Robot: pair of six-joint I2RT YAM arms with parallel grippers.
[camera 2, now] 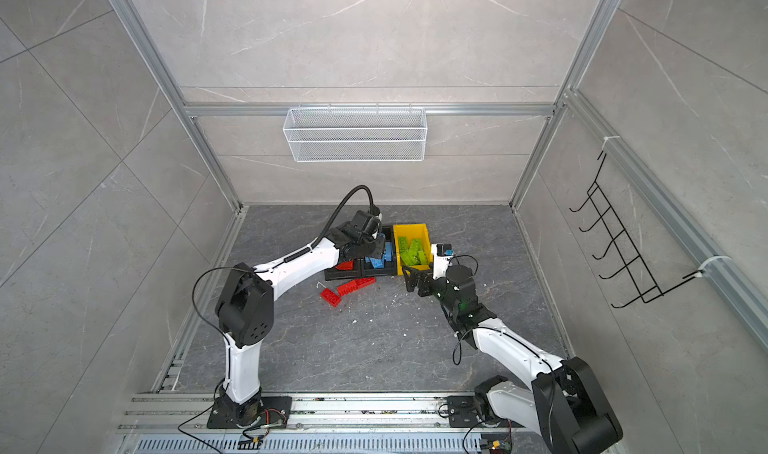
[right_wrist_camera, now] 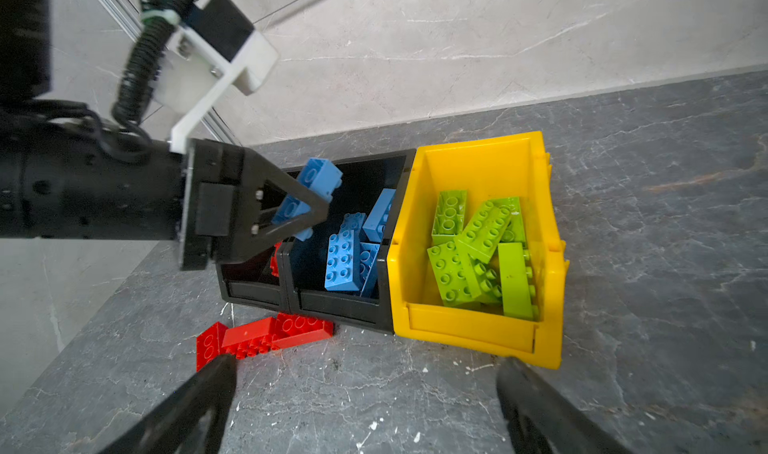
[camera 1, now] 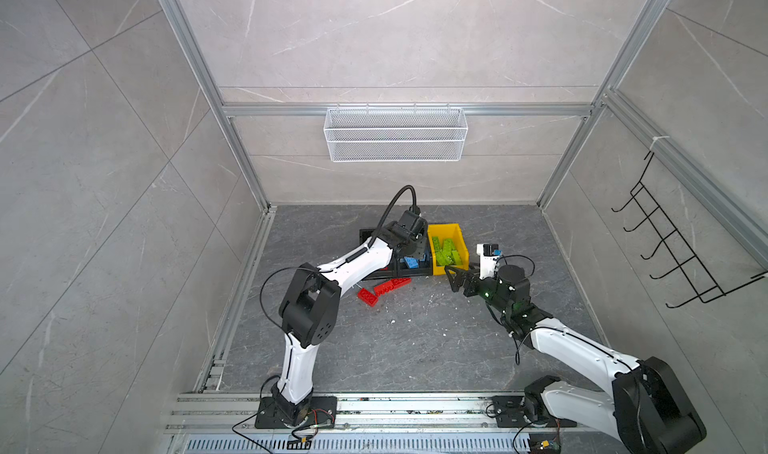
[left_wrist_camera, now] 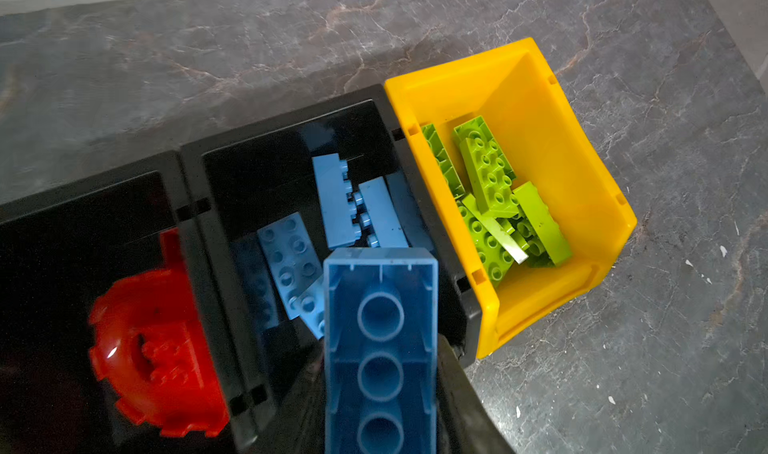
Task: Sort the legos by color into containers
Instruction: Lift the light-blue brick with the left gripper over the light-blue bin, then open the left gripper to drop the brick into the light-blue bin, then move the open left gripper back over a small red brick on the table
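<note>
The blue bricks in the middle black bin are below my left gripper, so I need to lower my left gripper toward them next and release the blue brick among the bricks of its color.
My left gripper (left_wrist_camera: 381, 342) is shut on a blue brick (left_wrist_camera: 380, 281), hollow underside up, above the middle black bin (right_wrist_camera: 345, 306), which holds several blue bricks (left_wrist_camera: 336, 206). The black bin (left_wrist_camera: 83, 173) beside it holds a red arch piece (left_wrist_camera: 153, 348). The yellow bin (camera 1: 446, 229) holds several lime green bricks (right_wrist_camera: 482, 227). Red bricks (camera 1: 392, 283) lie loose on the floor in front of the black bins, one more (camera 1: 368, 296) beside them. My right gripper (right_wrist_camera: 365, 369) is open and empty, low over the floor before the yellow bin.
A white wire basket (camera 1: 395, 134) hangs on the back wall and a black hook rack (camera 1: 673, 244) on the right wall. Aluminium rails (camera 1: 374, 406) run along the front edge. Small white specks dot the grey floor.
</note>
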